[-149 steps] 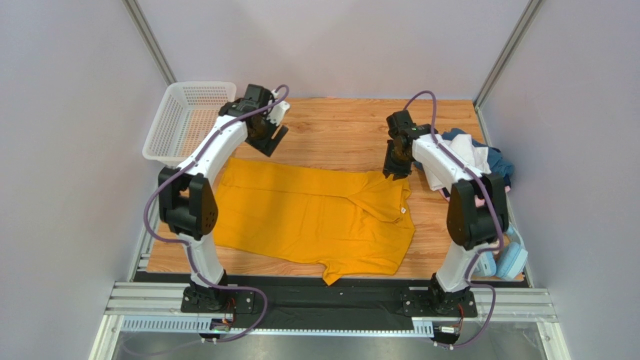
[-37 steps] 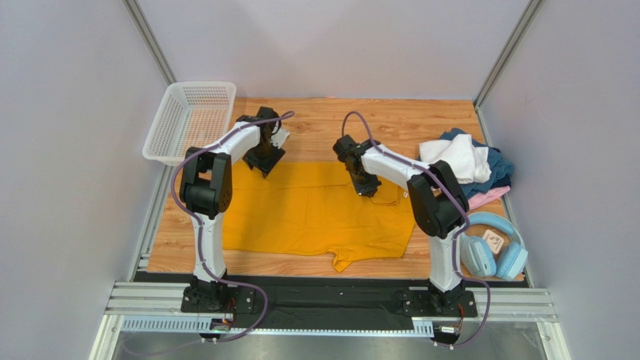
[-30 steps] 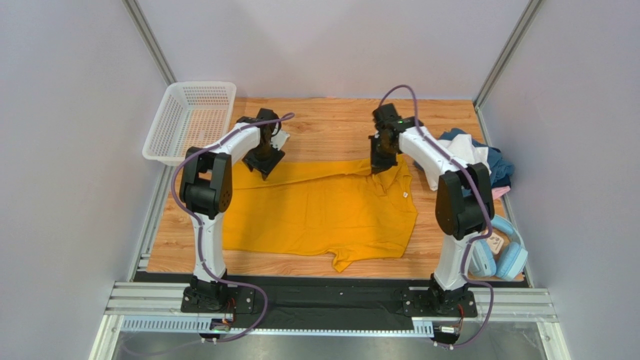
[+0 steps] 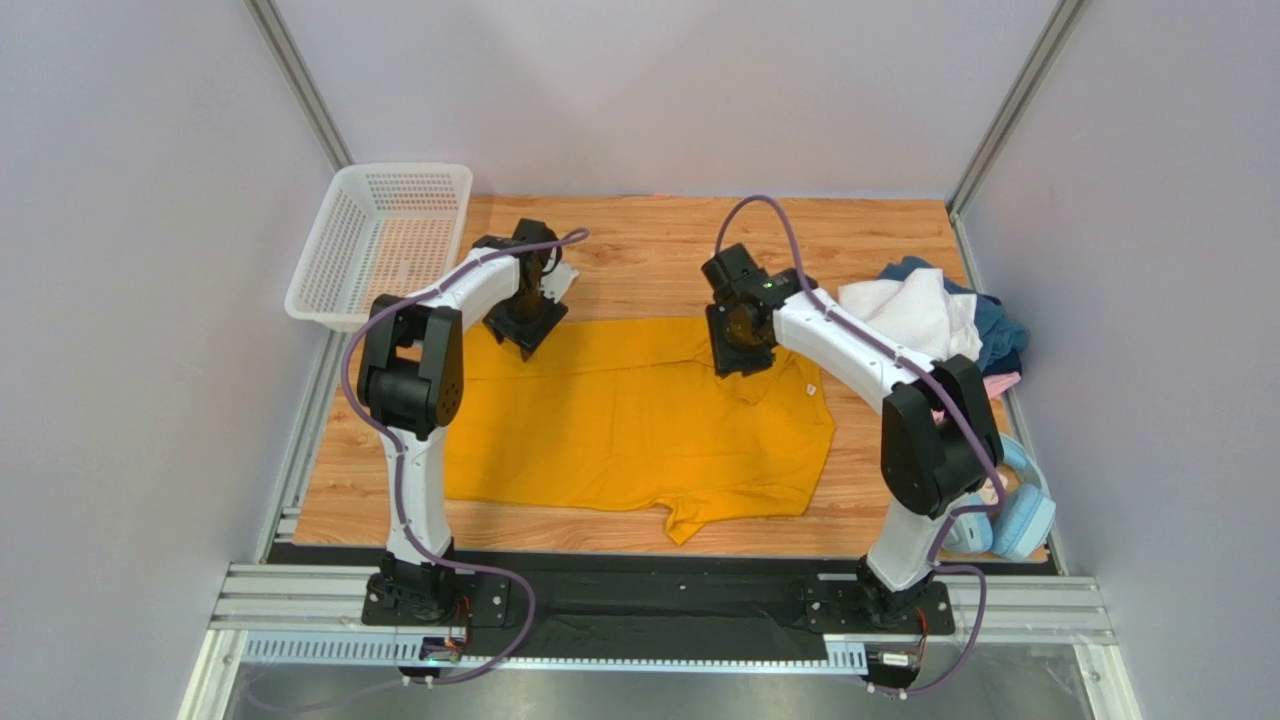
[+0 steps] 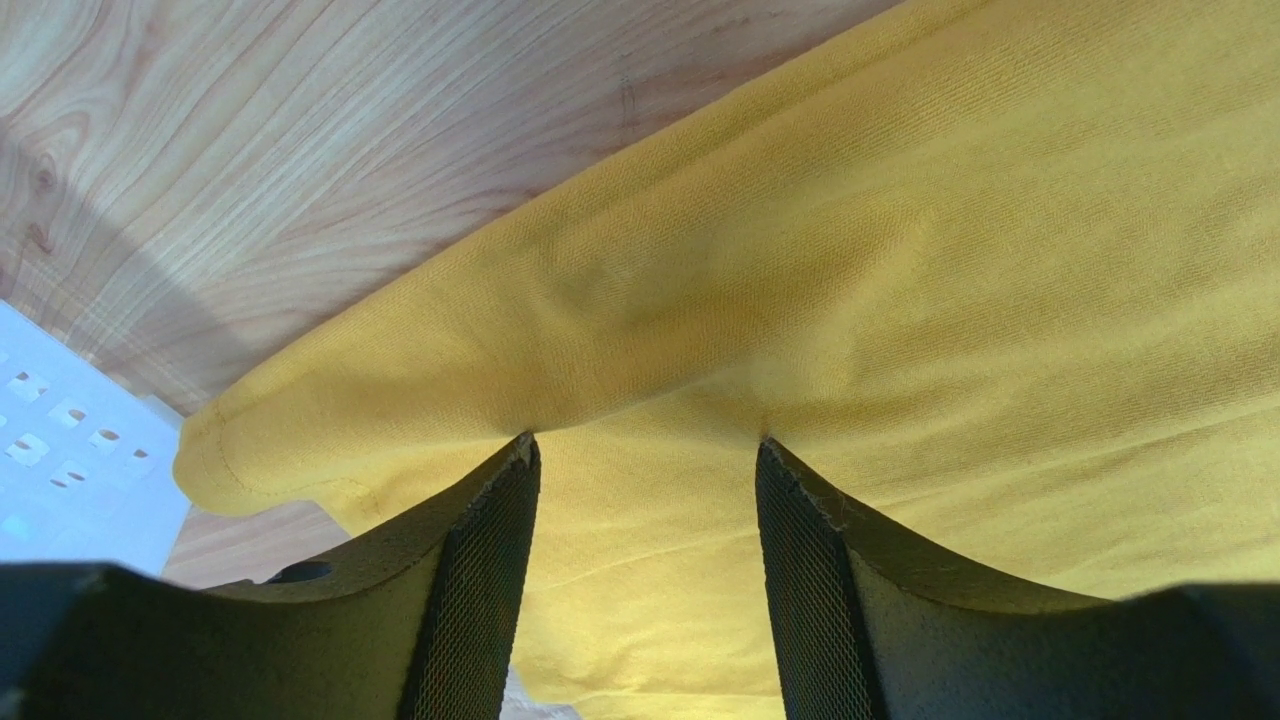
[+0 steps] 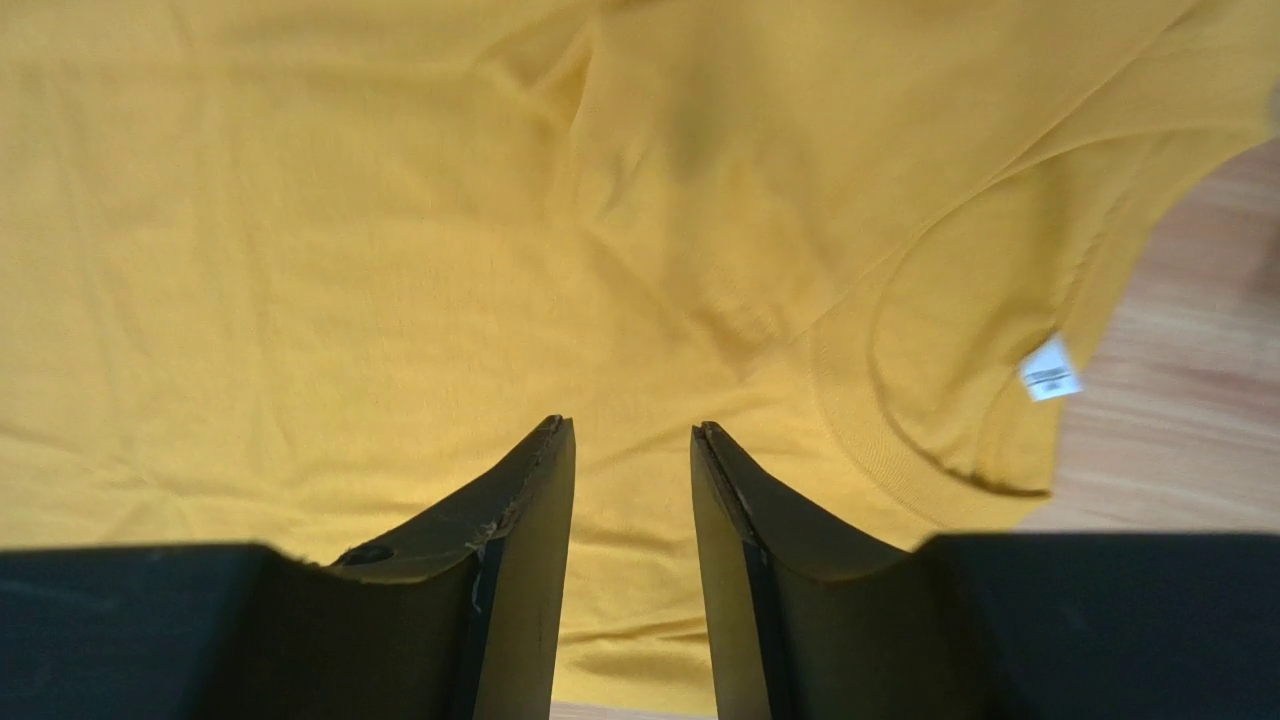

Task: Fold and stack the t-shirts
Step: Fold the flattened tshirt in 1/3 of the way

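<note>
My right gripper goes down and toward the right in the wrist view next, onto the t-shirt's folded sleeve's tip [image 4: 748, 395] [image 6: 750, 344], since that lies beyond its open fingers.
The mustard-yellow t-shirt [image 4: 631, 428] lies spread flat across the wooden table, its collar and white label [image 6: 1049, 371] at the right. My left gripper [image 4: 529, 318] is at the shirt's far left corner; in the left wrist view [image 5: 643, 443] its jaws are wide apart with the tips pressed on the yellow cloth [image 5: 902, 225]. My right gripper [image 4: 741, 338] hovers over the shirt's far edge near the collar; in the right wrist view [image 6: 628, 428] its jaws stand slightly apart with nothing between them. White [image 4: 909, 308], dark blue [image 4: 1004, 333] and pink [image 4: 977, 393] shirts are piled at the right.
A white mesh basket [image 4: 376, 240] stands at the far left corner, its edge also in the left wrist view [image 5: 60, 450]. Light-blue headphones [image 4: 1004, 507] lie at the near right, beside the right arm. Frame posts stand at both far corners.
My right gripper has moved left and nearer, from the far edge by the collar onto the shirt. The collar side now lies slightly further back. The left arm has moved down.
</note>
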You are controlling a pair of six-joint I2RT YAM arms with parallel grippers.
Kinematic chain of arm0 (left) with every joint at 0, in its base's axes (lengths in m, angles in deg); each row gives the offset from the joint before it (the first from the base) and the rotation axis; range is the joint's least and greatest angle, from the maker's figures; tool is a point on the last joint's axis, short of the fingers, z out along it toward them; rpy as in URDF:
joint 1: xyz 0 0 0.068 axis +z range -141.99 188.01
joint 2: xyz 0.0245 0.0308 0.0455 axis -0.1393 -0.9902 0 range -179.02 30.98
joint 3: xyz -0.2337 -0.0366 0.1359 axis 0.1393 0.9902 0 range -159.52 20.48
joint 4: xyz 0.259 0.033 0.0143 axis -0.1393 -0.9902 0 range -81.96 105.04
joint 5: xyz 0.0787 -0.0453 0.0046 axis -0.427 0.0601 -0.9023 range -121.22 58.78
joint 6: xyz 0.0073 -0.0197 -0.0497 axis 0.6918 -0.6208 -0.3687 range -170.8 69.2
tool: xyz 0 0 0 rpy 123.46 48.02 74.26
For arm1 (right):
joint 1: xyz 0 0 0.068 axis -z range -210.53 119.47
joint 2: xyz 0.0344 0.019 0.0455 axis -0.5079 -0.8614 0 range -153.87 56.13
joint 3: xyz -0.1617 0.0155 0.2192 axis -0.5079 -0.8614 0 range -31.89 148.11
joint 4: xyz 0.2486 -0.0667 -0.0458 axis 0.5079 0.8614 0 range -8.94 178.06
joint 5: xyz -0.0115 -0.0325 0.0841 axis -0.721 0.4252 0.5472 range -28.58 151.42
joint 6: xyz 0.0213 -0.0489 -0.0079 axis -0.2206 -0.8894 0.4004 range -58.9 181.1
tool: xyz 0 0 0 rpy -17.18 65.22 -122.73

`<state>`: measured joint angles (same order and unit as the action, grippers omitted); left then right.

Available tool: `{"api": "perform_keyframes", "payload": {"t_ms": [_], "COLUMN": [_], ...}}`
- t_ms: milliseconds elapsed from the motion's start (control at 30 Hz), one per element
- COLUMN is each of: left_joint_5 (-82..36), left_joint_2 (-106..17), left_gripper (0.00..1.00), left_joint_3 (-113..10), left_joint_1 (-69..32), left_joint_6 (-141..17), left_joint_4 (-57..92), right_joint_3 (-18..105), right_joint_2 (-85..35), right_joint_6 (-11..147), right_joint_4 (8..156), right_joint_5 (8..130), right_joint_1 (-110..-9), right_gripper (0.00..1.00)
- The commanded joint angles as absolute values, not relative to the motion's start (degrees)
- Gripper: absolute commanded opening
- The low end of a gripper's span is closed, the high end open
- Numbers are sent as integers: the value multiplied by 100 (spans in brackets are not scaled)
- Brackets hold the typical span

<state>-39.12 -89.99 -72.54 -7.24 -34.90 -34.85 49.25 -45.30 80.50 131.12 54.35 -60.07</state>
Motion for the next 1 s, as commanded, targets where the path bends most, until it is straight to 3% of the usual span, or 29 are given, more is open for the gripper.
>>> {"api": "perform_keyframes", "payload": {"t_ms": [0, 500, 967], "left_joint_5": [-3948, -3940, -3984], "left_joint_2": [-8679, -8609, -8653], "left_gripper": [61, 61, 60], "left_joint_3": [-7278, -7225, -7172], "left_joint_1": [-728, -728, -728], "left_joint_6": [-3410, -3402, -3358], "left_joint_4": [-3471, -3541, -3515], "right_joint_3": [4379, 4272, 4598], "right_joint_2": [-4600, -4995, -5224], "right_joint_6": [8166, 8211, 8114], "right_joint_4": [13072, 12720, 12764], "right_joint_5": [5377, 5351, 5395], "right_joint_1": [-6041, -5848, -5751], "right_gripper": [39, 36, 24]}}
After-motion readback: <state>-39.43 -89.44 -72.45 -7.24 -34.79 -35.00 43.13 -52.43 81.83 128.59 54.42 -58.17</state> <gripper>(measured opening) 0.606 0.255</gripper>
